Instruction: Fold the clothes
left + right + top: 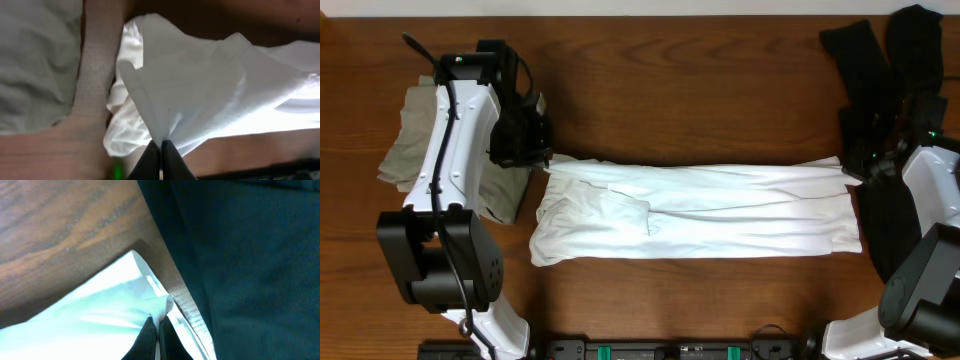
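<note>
Next, the left gripper draws the pinched white T-shirt corner back across to the T-shirt's near edge and releases it there, as that near part lies uncovered.
The white T-shirt (700, 212) lies as a long folded band across the middle of the wooden table (670, 90). My left gripper (542, 158) pinches its upper left corner. In the left wrist view the black fingertips (152, 156) are shut on a drawn-up peak of white T-shirt (200, 95) cloth. My right gripper (855, 172) pinches the upper right corner. The right wrist view shows that gripper (155, 325) shut on the white T-shirt (100, 315) edge, just above the table.
A grey-olive garment (415, 135) lies under the left arm at the table's left side, also seen as grey-olive garment (35, 60) from the left wrist. A black garment (880, 70) sprawls along the right edge, filling the right of the right wrist view as black garment (250, 255).
</note>
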{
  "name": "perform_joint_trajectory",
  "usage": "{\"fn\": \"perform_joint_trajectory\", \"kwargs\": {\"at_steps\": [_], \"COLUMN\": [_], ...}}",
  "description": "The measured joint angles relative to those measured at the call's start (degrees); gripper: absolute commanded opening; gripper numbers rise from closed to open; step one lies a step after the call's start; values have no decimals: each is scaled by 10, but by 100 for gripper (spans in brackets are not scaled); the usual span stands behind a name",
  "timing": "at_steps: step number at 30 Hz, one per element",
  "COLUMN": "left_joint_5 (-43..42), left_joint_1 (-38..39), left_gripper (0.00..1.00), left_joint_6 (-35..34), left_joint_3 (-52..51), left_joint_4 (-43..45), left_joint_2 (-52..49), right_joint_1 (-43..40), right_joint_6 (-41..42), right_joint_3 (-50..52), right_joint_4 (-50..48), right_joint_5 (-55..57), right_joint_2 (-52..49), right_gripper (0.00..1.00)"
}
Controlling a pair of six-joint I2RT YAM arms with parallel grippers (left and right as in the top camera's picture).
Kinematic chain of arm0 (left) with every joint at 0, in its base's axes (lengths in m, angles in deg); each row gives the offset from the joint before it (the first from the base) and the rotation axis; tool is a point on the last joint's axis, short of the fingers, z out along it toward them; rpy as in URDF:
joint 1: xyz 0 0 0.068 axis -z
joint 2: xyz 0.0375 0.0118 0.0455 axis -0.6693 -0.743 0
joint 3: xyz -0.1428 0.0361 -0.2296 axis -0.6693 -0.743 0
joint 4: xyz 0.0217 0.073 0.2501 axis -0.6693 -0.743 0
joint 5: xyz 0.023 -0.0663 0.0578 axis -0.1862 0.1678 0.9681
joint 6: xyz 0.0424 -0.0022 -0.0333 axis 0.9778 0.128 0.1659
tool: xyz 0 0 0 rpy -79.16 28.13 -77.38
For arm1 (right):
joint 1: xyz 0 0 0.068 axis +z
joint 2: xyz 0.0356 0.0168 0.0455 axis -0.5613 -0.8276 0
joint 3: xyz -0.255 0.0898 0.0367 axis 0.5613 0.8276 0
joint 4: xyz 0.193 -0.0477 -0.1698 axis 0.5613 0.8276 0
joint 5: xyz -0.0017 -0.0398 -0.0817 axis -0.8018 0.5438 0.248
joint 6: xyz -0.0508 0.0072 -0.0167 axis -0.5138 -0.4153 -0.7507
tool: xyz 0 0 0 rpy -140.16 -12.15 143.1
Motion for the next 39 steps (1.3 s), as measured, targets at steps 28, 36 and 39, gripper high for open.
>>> {"fn": "perform_joint_trajectory", "kwargs": {"at_steps": [28, 36, 39], "left_joint_5": [-25, -24, -24], "left_joint_1": [46, 46, 46], "left_gripper": [6, 6, 6], "left_joint_6": [0, 0, 0], "left_joint_3": [-77, -121, -140], "left_joint_4": [-87, -84, -84], "left_joint_2": [0, 0, 0], "right_joint_1": [-17, -17, -17], "right_joint_6": [17, 17, 17], "right_joint_3": [0, 0, 0], "right_joint_4": [30, 30, 30], "right_joint_5": [49, 50, 50], "right_joint_2": [0, 0, 0], "right_gripper": [2, 2, 2]}}
